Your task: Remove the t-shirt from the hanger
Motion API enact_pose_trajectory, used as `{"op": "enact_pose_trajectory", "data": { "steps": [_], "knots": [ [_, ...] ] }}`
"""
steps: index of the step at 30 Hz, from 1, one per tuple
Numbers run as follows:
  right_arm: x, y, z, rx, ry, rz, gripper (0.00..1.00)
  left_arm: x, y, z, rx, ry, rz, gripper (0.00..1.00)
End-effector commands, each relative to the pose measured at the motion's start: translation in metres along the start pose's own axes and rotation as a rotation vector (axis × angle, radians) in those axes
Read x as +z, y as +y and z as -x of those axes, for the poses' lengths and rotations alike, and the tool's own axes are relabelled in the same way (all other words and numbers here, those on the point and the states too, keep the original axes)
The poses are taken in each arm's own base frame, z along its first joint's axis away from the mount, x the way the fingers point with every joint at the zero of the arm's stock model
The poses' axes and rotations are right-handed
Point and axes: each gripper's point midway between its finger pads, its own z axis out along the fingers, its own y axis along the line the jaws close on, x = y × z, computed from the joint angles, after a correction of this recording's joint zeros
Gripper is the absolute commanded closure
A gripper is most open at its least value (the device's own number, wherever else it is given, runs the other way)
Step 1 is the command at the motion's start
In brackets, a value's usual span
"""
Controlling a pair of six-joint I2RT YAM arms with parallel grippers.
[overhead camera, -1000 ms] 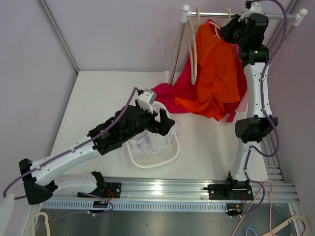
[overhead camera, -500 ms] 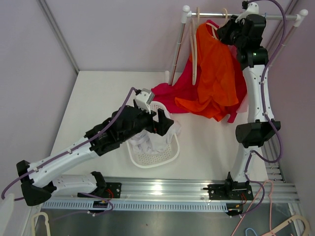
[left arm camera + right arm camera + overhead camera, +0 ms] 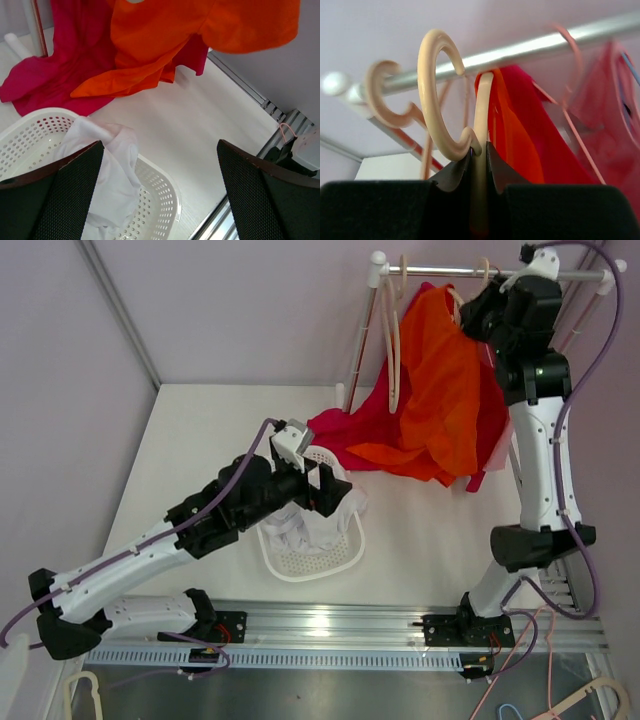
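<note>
My left gripper moves off the basket toward the t-shirt's sleeve (image 3: 456,470) (image 3: 250,46) to its right in the top view next, since my right gripper holds the hanger.
An orange t-shirt (image 3: 440,390) hangs from a cream hanger (image 3: 432,95) up at the metal rail (image 3: 440,270). My right gripper (image 3: 482,308) is shut on the hanger's neck just below its hook (image 3: 479,150), with the orange cloth (image 3: 520,145) falling behind the fingers. Whether the hook rests on the rail I cannot tell. The shirt's lower hem (image 3: 165,40) drapes onto the table. My left gripper (image 3: 325,480) stands open and holds nothing (image 3: 160,190), hovering over a white basket.
The white basket (image 3: 330,565) holds crumpled white cloth (image 3: 110,160). A magenta garment (image 3: 345,435) trails from the rack onto the table behind the orange one. Other hangers (image 3: 385,95) hang on the rail (image 3: 545,42). The rack's post (image 3: 362,330) stands at the back.
My right arm has moved right and up, carrying the hanger and orange t-shirt along the rail. The left arm has barely shifted.
</note>
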Motion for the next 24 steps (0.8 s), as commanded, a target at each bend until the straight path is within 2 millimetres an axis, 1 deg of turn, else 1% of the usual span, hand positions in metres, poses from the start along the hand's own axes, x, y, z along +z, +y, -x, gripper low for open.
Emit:
{"op": "enact_pose_trajectory", "data": {
  "steps": [1,2,3,4,5,6,7,8,9,11,12,13,14,15,16,17,18,20,21,22,24],
  "knots": [
    [-0.047,-0.011,-0.004,0.098,-0.037,-0.18,1.0,-0.012,-0.033,0.036,0.075,-0.138,-0.128,0.01],
    [-0.056,-0.009,-0.011,0.137,-0.052,-0.196,1.0,-0.01,-0.037,0.026,0.17,-0.14,-0.137,0.01],
    [-0.078,-0.021,-0.031,0.146,-0.056,-0.261,1.0,-0.013,-0.051,0.023,0.215,-0.157,-0.148,0.01],
    [-0.087,-0.001,-0.031,0.17,-0.1,-0.217,1.0,-0.013,-0.06,0.023,0.251,-0.184,-0.161,0.01],
    [-0.097,0.001,-0.039,0.18,-0.112,-0.221,1.0,-0.011,-0.065,0.018,0.313,-0.187,-0.165,0.0],
    [-0.112,0.0,-0.048,0.213,-0.118,-0.237,1.0,-0.016,-0.082,0.014,0.331,-0.192,-0.207,0.0],
    [-0.12,-0.007,-0.054,0.219,-0.12,-0.294,1.0,-0.016,-0.09,0.011,0.342,-0.203,-0.23,0.0],
    [-0.127,0.002,-0.062,0.226,-0.103,-0.29,1.0,-0.018,-0.098,0.01,0.352,-0.228,-0.255,0.0],
    [-0.133,-0.002,-0.075,0.241,-0.066,-0.329,1.0,-0.023,-0.112,0.0,0.361,-0.232,-0.3,0.0],
    [-0.143,0.002,-0.082,0.248,-0.057,-0.366,1.0,-0.026,-0.127,0.001,0.358,-0.28,-0.34,0.01],
    [-0.146,0.003,-0.087,0.239,-0.048,-0.371,1.0,-0.025,-0.136,-0.007,0.358,-0.274,-0.356,0.0],
    [-0.15,0.004,-0.091,0.247,-0.05,-0.374,1.0,-0.023,-0.139,-0.008,0.355,-0.275,-0.357,0.0],
    [-0.154,0.011,-0.094,0.241,-0.053,-0.359,1.0,-0.021,-0.142,-0.008,0.343,-0.28,-0.353,0.0],
    [-0.157,0.013,-0.094,0.244,-0.061,-0.351,1.0,-0.016,-0.147,-0.015,0.345,-0.267,-0.359,0.01],
    [-0.158,0.014,-0.099,0.235,-0.056,-0.35,1.0,-0.015,-0.15,-0.017,0.339,-0.266,-0.369,0.01],
    [-0.16,0.014,-0.099,0.232,-0.062,-0.352,1.0,-0.016,-0.156,-0.02,0.33,-0.266,-0.397,0.0],
    [-0.162,0.017,-0.103,0.226,-0.052,-0.349,1.0,-0.018,-0.164,-0.018,0.313,-0.285,-0.427,0.01],
    [-0.164,0.018,-0.103,0.225,-0.052,-0.349,1.0,-0.023,-0.172,-0.019,0.283,-0.295,-0.471,0.0],
    [-0.166,0.018,-0.104,0.223,-0.051,-0.352,1.0,-0.025,-0.178,-0.015,0.267,-0.307,-0.495,0.0],
    [-0.167,0.019,-0.105,0.224,-0.049,-0.348,1.0,-0.022,-0.18,-0.019,0.265,-0.294,-0.497,0.0],
    [-0.17,0.022,-0.103,0.234,-0.053,-0.333,1.0,-0.016,-0.181,-0.015,0.262,-0.289,-0.47,0.01]
  ]
}}
